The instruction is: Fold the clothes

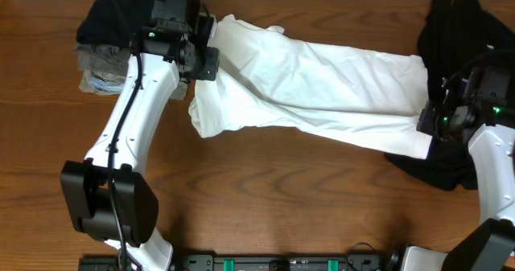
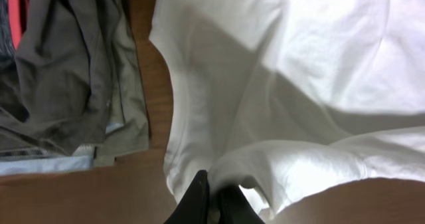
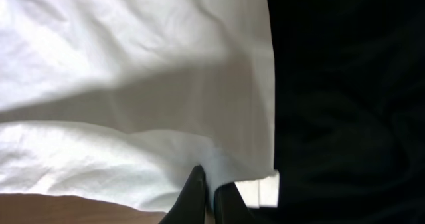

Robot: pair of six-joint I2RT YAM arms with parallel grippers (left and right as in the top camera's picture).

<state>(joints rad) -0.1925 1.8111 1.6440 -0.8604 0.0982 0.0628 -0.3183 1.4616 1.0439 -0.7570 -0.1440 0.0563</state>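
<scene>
Next, my right gripper lowers outward onto the flat cloth (image 1: 414, 100) (image 3: 242, 127) beside the black garment and releases the cloth's edge, as the cloth lies below, outward of its fingers.
The clothes, a white T-shirt (image 1: 322, 90), lie stretched across the wooden table from upper left to right, print hidden. My left gripper (image 1: 208, 62) is shut on the shirt's left edge; in the left wrist view its black fingers (image 2: 196, 201) pinch a fold of white cloth (image 2: 279, 104). My right gripper (image 1: 430, 122) is shut on the shirt's right edge, beside a black garment. Seen from the right wrist, its fingers (image 3: 192, 194) clamp the white fabric (image 3: 133, 84) near its corner.
A stack of folded olive, grey and black garments (image 1: 100, 54) lies at the far left, also visible as olive cloth (image 2: 73, 71). A black garment (image 1: 463, 30) is heaped at the right, partly under the shirt's end, filling the dark area (image 3: 345, 98).
</scene>
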